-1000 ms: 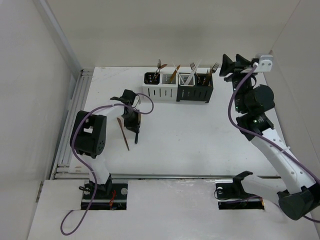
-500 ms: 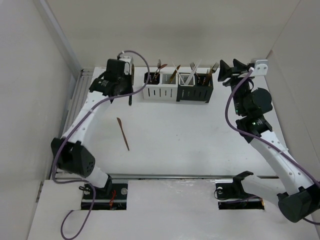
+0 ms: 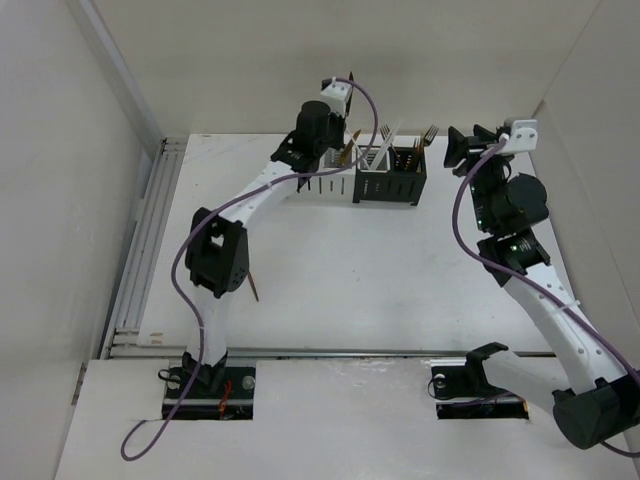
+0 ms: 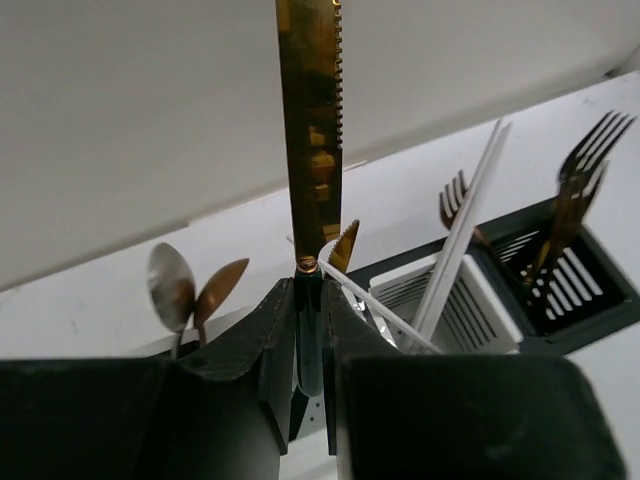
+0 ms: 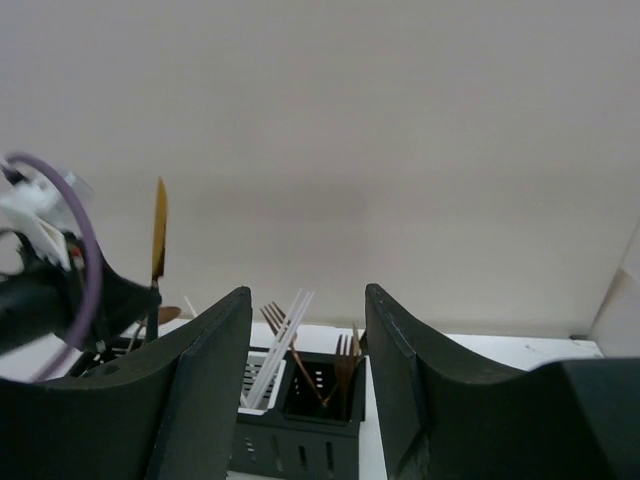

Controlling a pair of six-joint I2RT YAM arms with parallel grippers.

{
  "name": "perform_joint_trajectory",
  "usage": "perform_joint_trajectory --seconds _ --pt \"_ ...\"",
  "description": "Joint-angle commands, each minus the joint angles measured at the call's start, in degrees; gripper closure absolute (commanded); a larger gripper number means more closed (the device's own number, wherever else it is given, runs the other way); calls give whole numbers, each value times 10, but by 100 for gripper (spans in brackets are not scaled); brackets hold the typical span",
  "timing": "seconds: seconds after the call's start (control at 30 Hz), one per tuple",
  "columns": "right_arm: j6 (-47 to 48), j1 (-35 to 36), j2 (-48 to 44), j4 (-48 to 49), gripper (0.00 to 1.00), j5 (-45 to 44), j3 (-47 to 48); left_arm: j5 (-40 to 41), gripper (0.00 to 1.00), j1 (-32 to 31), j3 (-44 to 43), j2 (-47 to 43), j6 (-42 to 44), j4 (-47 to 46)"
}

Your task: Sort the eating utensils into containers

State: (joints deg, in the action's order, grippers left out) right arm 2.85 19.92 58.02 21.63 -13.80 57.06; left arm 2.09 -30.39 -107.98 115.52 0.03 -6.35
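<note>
The robot's left gripper next needs to lower the dark handle of the gold serrated knife into the white container section between the spoons and chopsticks and then let go of it, because another gold knife stands there.
My left gripper [image 3: 322, 128] is shut on the dark handle of a gold serrated knife [image 4: 310, 130], blade pointing up, held above the left end of the containers [image 3: 388, 186]. In the left wrist view the pinched handle sits between the jaws [image 4: 308, 292]. Below stand a silver spoon [image 4: 170, 285], a copper spoon [image 4: 222, 288], white chopsticks [image 4: 462, 225] and forks [image 4: 575, 190]. A copper utensil [image 3: 254, 288] lies on the table, partly hidden by the left arm. My right gripper [image 3: 465, 146] is open and empty, raised at the back right, facing the containers [image 5: 300, 425].
The back wall stands right behind the container row. A metal rail [image 3: 145, 250] runs along the table's left edge. A purple cable [image 3: 200, 235] hangs along the left arm. A side wall stands just right of the right arm.
My left arm has lifted the knife from the table's left middle, swung it back and then right, and now holds it over the containers. The right arm has barely moved.
</note>
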Motion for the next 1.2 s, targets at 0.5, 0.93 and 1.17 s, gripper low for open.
perform_joint_trajectory --seconds 0.5,0.93,1.17 --pt "132 -31 -7 -45 46 -86 113 42 100 2 112 65 30 -252" --pt "172 -49 -19 -51 30 -42 129 46 33 -13 128 -5 30 -178" --pt "110 -49 0 -51 28 12 129 193 29 -7 26 -71 7 16"
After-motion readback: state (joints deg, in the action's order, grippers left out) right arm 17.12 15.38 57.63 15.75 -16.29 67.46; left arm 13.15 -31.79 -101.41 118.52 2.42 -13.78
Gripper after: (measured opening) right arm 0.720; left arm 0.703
